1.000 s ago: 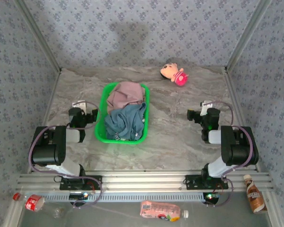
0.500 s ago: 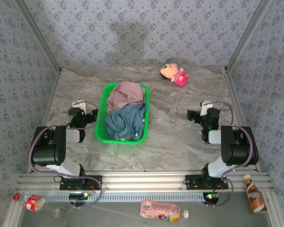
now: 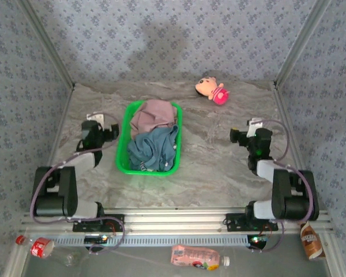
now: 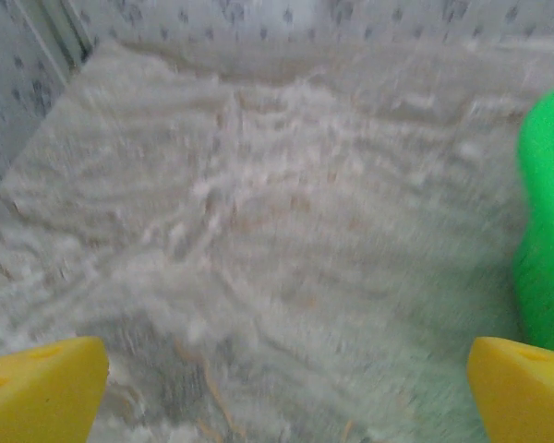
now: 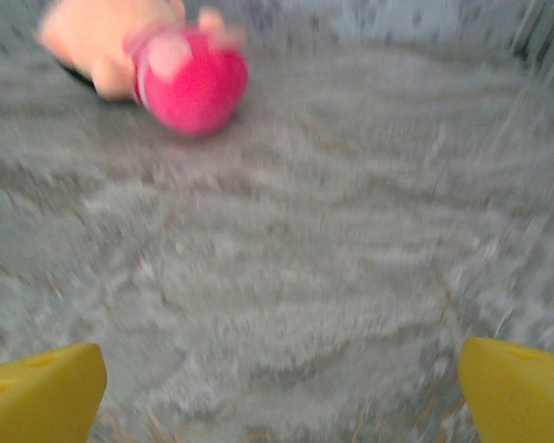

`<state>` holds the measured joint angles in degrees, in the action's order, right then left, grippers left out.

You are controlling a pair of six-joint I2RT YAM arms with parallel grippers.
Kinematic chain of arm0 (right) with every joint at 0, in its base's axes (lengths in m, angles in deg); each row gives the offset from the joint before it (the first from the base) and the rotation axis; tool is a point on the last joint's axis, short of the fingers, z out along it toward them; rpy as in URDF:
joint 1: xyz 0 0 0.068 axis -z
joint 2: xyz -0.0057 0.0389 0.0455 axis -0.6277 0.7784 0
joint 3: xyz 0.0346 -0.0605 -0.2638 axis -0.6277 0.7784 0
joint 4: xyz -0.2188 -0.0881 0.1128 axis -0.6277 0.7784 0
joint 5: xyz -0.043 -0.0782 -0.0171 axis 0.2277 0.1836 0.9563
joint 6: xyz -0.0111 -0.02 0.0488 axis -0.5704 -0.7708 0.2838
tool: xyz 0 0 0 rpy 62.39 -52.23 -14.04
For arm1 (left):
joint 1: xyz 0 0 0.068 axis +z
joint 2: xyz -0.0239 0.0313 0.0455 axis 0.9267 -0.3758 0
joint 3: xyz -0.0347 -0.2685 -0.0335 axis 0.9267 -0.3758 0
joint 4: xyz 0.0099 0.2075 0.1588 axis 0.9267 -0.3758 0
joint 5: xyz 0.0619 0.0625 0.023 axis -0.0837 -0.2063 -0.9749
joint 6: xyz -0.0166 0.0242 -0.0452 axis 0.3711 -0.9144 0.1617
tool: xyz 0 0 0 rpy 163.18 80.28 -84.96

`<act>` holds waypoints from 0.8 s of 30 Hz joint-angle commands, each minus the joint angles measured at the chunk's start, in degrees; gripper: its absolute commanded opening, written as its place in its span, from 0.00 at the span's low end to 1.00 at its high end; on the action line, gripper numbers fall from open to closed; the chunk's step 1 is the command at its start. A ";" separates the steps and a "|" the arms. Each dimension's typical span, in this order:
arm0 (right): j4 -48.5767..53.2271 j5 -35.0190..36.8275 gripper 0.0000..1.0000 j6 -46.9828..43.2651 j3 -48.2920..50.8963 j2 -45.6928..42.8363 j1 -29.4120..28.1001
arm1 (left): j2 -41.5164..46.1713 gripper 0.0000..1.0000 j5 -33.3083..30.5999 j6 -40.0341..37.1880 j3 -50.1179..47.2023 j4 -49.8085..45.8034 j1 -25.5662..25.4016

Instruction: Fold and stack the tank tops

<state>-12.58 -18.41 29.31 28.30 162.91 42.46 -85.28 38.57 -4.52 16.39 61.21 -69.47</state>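
The left gripper tips downward and comes over to straddle the green basket's nearest long rim [image 3: 121, 142] [image 4: 541, 175] next, since that rim is close beside my open fingers.
The tank tops lie bunched in a green basket [image 3: 124, 130] left of the table's middle. A mauve-pink top [image 3: 154, 115] fills the far half and a teal-blue top [image 3: 153, 149] the near half. A striped one I cannot make out. My left gripper [image 3: 94, 123] hovers just left of the basket, open and empty; its yellow fingertips [image 4: 39, 388] stand wide apart over bare table, the basket [image 4: 547, 231] at the right edge. My right gripper [image 3: 252, 129] is open and empty on the right side, its fingertips [image 5: 522, 392] spread over bare table.
A small pink plush doll [image 3: 211, 89] lies at the back, also blurred in the right wrist view as the doll [image 5: 162, 69]. Patterned walls enclose the marbled table [image 3: 207, 167]. Bottles [image 3: 197, 257] lie below the near rail.
Both arms have stretched forward and risen, carrying the grippers slightly farther from their bases. Both wrist views are motion-blurred. The basket and tops have not moved.
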 commanded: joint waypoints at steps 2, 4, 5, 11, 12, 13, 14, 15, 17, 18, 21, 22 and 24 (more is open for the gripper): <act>11.71 -4.30 1.00 0.45 -5.23 -8.27 -0.29 | 6.78 1.00 0.24 4.16 11.38 -24.96 -2.37; 17.65 -6.48 1.00 1.08 -7.93 -11.41 -0.98 | 7.93 0.99 -0.76 7.70 16.70 -34.88 -4.56; 20.86 -6.90 1.00 1.19 -9.24 -12.54 -1.62 | 8.10 0.99 -0.29 9.06 18.97 -39.46 -5.32; 41.83 -10.55 1.00 1.46 -19.75 -15.64 -8.19 | 8.42 0.99 3.91 16.42 28.82 -62.42 -10.81; 44.67 -10.79 1.00 1.28 -21.39 -15.50 -10.48 | 8.92 0.99 6.55 17.07 29.16 -65.40 -11.41; 47.48 -10.80 1.00 1.18 -23.15 -15.06 -12.65 | 9.47 0.97 9.29 17.73 29.04 -67.12 -11.68; 49.77 -10.67 1.00 0.94 -24.48 -14.53 -14.42 | 10.01 0.95 11.03 18.52 28.48 -68.26 -11.73; 51.82 -10.66 1.00 0.93 -25.91 -13.79 -16.58 | 10.44 0.92 12.47 19.54 27.76 -69.95 -11.73; 54.16 -11.70 1.00 1.48 -28.09 -12.24 -20.12 | 10.63 0.87 14.10 19.96 26.31 -72.63 -11.73; 54.77 -12.13 1.00 1.76 -29.14 -11.30 -21.92 | 10.37 0.86 14.11 19.93 25.82 -73.99 -11.73; 55.67 -12.07 1.00 0.79 -32.23 -7.56 -28.99 | 9.27 0.80 14.61 18.77 24.24 -74.39 -11.42; 55.93 -11.71 1.00 -0.24 -33.51 -5.80 -31.84 | 8.74 0.77 15.03 18.30 23.64 -73.32 -11.30; 56.28 -10.65 1.00 -2.98 -35.64 -2.34 -36.10 | 7.37 0.71 15.82 17.39 22.65 -70.99 -11.04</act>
<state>39.37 -29.03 29.14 -3.98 157.33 10.61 -76.49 51.71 13.42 40.11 -8.75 -81.01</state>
